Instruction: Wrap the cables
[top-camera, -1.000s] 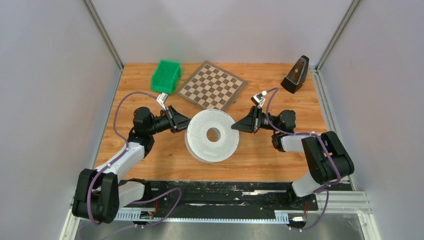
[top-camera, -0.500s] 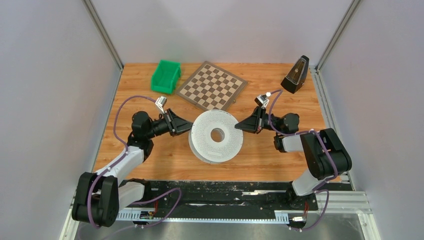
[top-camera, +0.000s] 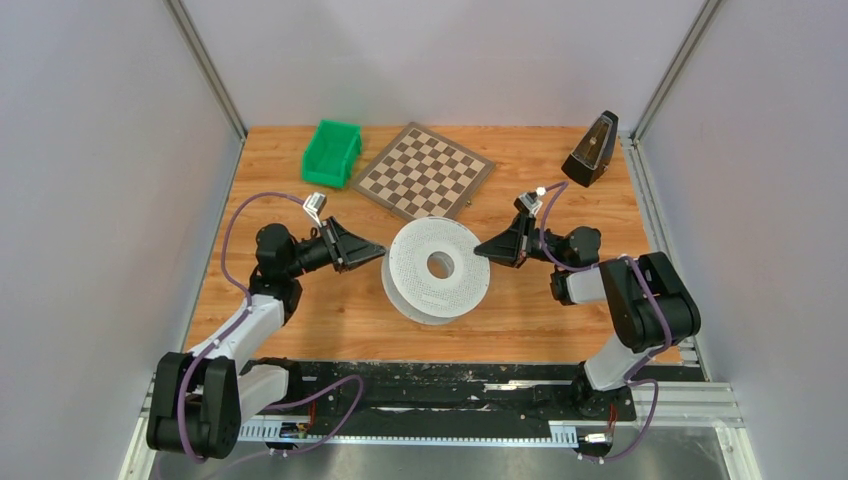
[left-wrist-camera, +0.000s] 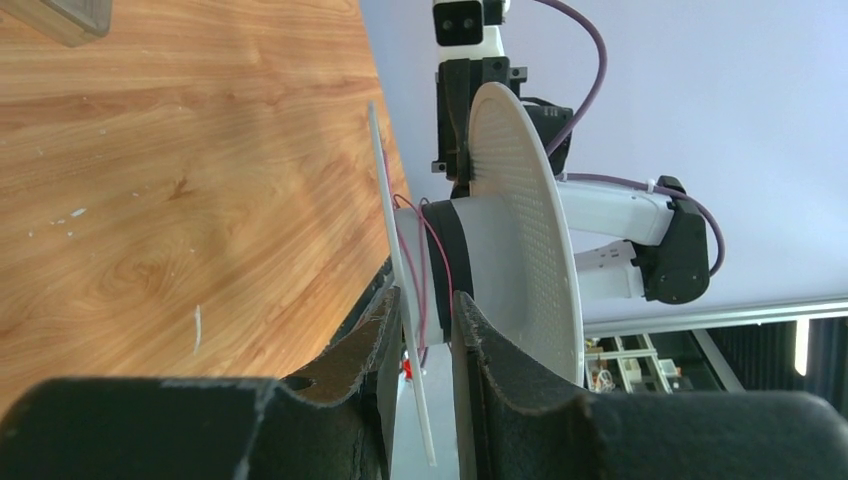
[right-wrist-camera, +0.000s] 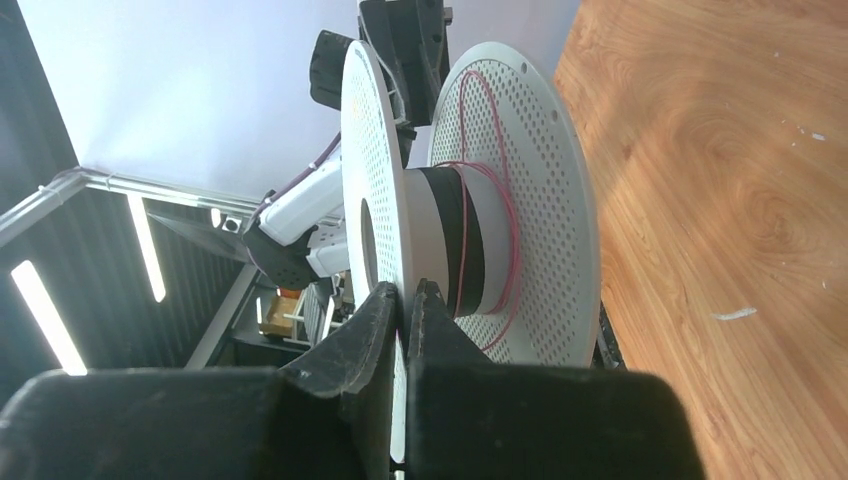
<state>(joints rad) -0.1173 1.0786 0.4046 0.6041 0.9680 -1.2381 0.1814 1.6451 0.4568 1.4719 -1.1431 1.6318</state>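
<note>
My right gripper lowers the spool (top-camera: 438, 268) away from my open left gripper onto the wood next, since the spool hangs above the table.
A white perforated spool (top-camera: 438, 268) sits mid-table, held off the wood between both grippers. Its hub carries a black band (right-wrist-camera: 455, 240) and a few loose turns of thin red cable (right-wrist-camera: 510, 220), also seen in the left wrist view (left-wrist-camera: 425, 260). My left gripper (top-camera: 381, 254) is at the spool's left rim. In the left wrist view it (left-wrist-camera: 425, 300) is open and straddles the thin lower flange (left-wrist-camera: 390, 230) with a gap. My right gripper (top-camera: 478, 252) is at the right rim. In its wrist view it (right-wrist-camera: 405, 290) is shut on the upper flange (right-wrist-camera: 365, 150).
A green bin (top-camera: 332, 152) stands at the back left, a chessboard (top-camera: 425, 172) behind the spool and a black metronome (top-camera: 590, 150) at the back right. The wooden table (top-camera: 340, 310) ends in a black rail at the near edge.
The spool has shifted a little to the right with the right gripper. The left arm's elbow has moved toward the near edge and its jaws look wider.
</note>
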